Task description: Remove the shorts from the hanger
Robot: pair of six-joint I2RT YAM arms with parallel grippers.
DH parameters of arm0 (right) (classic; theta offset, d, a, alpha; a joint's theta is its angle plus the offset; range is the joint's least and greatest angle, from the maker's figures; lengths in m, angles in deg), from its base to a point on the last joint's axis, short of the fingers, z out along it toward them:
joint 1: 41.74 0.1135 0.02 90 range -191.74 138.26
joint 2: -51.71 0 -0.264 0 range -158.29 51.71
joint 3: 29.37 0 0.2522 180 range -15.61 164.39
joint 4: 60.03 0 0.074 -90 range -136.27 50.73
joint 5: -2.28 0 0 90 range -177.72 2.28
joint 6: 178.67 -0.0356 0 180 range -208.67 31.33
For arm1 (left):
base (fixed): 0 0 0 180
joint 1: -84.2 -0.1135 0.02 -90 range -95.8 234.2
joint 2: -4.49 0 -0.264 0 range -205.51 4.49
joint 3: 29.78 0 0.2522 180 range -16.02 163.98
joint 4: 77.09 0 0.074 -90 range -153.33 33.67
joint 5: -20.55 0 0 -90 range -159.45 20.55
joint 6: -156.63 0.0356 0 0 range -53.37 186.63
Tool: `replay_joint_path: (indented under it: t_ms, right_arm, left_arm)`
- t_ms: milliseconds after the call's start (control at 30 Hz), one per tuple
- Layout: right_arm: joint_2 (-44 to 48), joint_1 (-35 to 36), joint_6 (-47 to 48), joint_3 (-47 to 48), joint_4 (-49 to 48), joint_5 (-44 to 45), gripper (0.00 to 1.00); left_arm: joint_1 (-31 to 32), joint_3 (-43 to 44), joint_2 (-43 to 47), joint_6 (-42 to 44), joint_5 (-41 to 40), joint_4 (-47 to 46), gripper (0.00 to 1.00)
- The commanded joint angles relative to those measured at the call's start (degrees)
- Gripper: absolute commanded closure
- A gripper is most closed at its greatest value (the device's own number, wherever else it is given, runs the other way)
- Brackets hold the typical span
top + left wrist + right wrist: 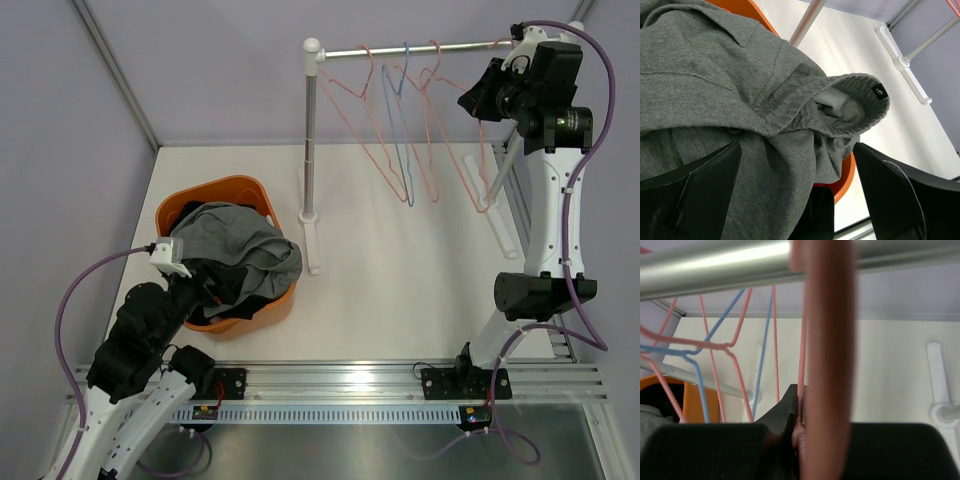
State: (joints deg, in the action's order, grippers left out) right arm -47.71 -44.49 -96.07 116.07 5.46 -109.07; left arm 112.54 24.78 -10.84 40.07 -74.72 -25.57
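I will raise my right gripper, bring the pink hanger's hook over the bar, then lower and release it, as the bar runs just outward of my gripper.
The grey shorts (235,240) lie heaped on top in the orange basket (225,188), with the black shorts (228,285) under them. The olive and pink printed shorts are hidden. My left gripper (190,275) is at the basket's near rim. In the left wrist view it (800,200) is open, with grey cloth (740,90) lying between its fingers (690,190). My right gripper (478,98) is up at the rail (420,48), shut on the wire of the rightmost pink hanger (830,365). All hangers are bare.
The rack has a white post (311,140) with a foot on the table. A blue hanger (400,130) and more pink hangers (375,120) hang from the rail. A second rack foot (495,215) lies at the right. Walls close in at the left and back.
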Motion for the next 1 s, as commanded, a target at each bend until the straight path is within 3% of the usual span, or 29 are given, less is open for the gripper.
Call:
replay_joint_path:
  t_ms: [0, 300, 500, 967]
  right_arm:
    - [-1.57, 0.11, -0.42, 3.32, -3.9, 3.93, 1.0]
    - [-4.47, 0.19, -3.85, 1.75, -10.85, 5.08, 1.0]
    - [-0.25, 1.77, -4.12, -3.97, -15.77, 5.52, 1.0]
    - [-2.1, 2.48, -2.27, 1.39, -14.19, 7.28, 1.0]
  left_arm:
    - [-0.04, -0.01, 0.65, 0.64, 1.41, -1.9, 0.01]
    - [-0.04, -0.1, 0.3, 0.46, 0.97, -1.9, 0.01]
    - [-0.04, -0.1, -0.14, 0.46, 0.97, -1.9, 0.01]
    - [-0.04, -0.1, -0.58, 0.55, 1.32, -1.9, 0.01]
